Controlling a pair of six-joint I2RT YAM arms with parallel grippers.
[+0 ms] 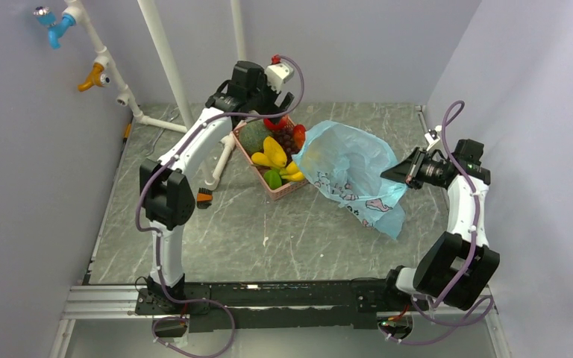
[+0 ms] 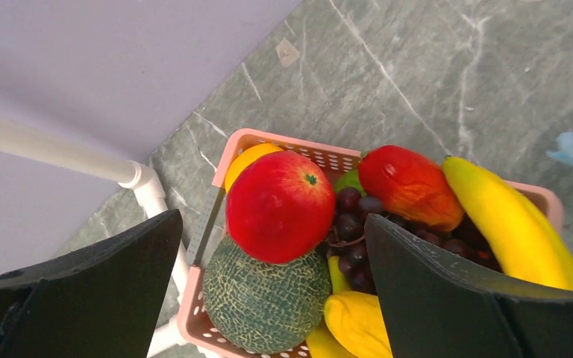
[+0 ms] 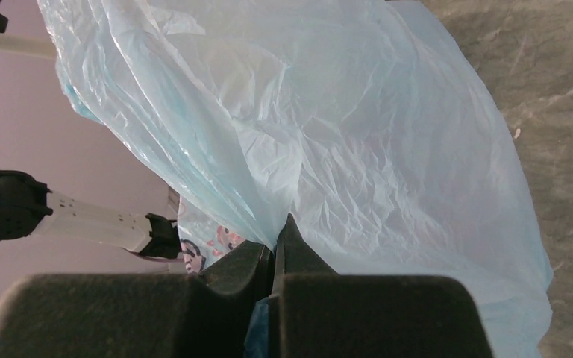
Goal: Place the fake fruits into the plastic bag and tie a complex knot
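My open left gripper moves down next until its fingers are on either side of the apple, and closes. The red apple (image 2: 280, 207) sits uncovered on the melon (image 2: 265, 302), below the gripper.
The fake fruits fill a pink basket (image 1: 298, 188) at the table's middle: a red apple (image 2: 280, 205) on a dark green melon (image 2: 265, 302), grapes (image 2: 354, 227), a mango (image 2: 410, 186), bananas (image 2: 511, 220), an orange (image 2: 246, 160) and a lime (image 1: 272, 178). My left gripper (image 2: 272, 280) is open just above the apple and melon, one finger on each side. The light-blue plastic bag (image 1: 354, 171) lies right of the basket, its mouth toward the fruit. My right gripper (image 3: 277, 242) is shut on the bag's edge (image 3: 298, 142) and holds it lifted. No knot shows.
White pipes (image 1: 160, 56) stand at the back left, and one pipe leg (image 2: 149, 190) is close beside the basket. A small black and orange object (image 1: 204, 197) lies on the table left of the basket. Grey walls close in both sides.
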